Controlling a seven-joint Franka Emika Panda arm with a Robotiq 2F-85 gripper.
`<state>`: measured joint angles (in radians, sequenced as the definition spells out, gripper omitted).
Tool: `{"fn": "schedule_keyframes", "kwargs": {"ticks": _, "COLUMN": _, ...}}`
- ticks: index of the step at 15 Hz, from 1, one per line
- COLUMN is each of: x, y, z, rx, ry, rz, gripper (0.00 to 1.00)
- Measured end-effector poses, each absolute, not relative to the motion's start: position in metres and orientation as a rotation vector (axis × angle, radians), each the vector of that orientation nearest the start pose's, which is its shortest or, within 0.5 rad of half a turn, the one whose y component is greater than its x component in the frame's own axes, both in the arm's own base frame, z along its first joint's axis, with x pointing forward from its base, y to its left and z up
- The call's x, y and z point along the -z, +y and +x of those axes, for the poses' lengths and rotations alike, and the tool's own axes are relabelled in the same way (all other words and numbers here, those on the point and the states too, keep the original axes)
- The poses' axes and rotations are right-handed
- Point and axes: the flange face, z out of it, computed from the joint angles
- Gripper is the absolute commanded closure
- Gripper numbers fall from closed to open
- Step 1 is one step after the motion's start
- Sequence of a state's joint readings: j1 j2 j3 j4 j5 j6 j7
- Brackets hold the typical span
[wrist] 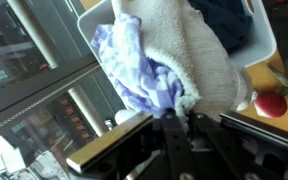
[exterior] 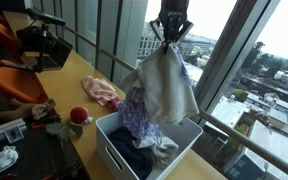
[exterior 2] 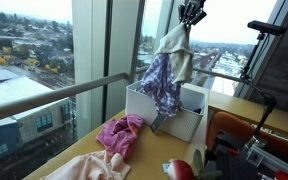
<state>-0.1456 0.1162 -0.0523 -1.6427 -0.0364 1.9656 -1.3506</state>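
The patterned cloth hangs across the bin's rim, so next my gripper needs to move slightly toward the windows, then open above the bin [exterior: 156, 145] to release the towel.
My gripper [exterior: 170, 38] is shut on a pale grey towel [exterior: 172, 85] and holds it high above a white bin [exterior: 112, 140]. A purple-and-white patterned cloth [exterior: 136, 115] hangs with the towel, its lower end down at the bin. Both exterior views show this: gripper [exterior 2: 189, 20], towel [exterior 2: 178, 55], patterned cloth [exterior 2: 161, 85], bin [exterior 2: 189, 122]. In the wrist view the fingers [wrist: 176, 112] pinch the towel [wrist: 194, 50] with the patterned cloth [wrist: 134, 65] beside it, above the bin [wrist: 269, 35]. Dark clothes [exterior: 134, 160] lie in the bin.
A pink cloth [exterior: 102, 90] lies on the wooden table [exterior: 79, 70] beside the bin, also seen in an exterior view [exterior 2: 119, 135]. A red ball toy [exterior: 79, 115] sits near the table edge. Windows and a railing [exterior 2: 64, 90] stand close by. Camera gear [exterior: 39, 40] is at the far end.
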Motion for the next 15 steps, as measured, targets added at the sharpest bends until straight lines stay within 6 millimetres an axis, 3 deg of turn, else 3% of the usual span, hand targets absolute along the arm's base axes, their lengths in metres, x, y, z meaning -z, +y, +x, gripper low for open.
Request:
{"fn": "schedule_keyframes", "kwargs": {"ticks": 3, "x": -0.598, "y": -0.133, "z": 0.610, "rx": 0.268, "ry": -1.816, "rz": -2.809, "gripper": 0.98}}
{"fn": "schedule_keyframes", "kwargs": {"ticks": 6, "x": -0.610, "y": -0.142, "z": 0.616, "rx": 0.314, "ry": -1.805, "rz": -2.830, "gripper": 0.98}}
{"fn": "schedule_keyframes", "kwargs": {"ticks": 9, "x": -0.600, "y": -0.151, "z": 0.623, "rx": 0.305, "ry": -1.792, "rz": -2.822, "gripper": 0.98}}
{"fn": "schedule_keyframes", "kwargs": {"ticks": 15, "x": -0.559, "y": -0.166, "z": 0.633, "rx": 0.228, "ry": -1.769, "rz": -2.788, "gripper": 0.98}}
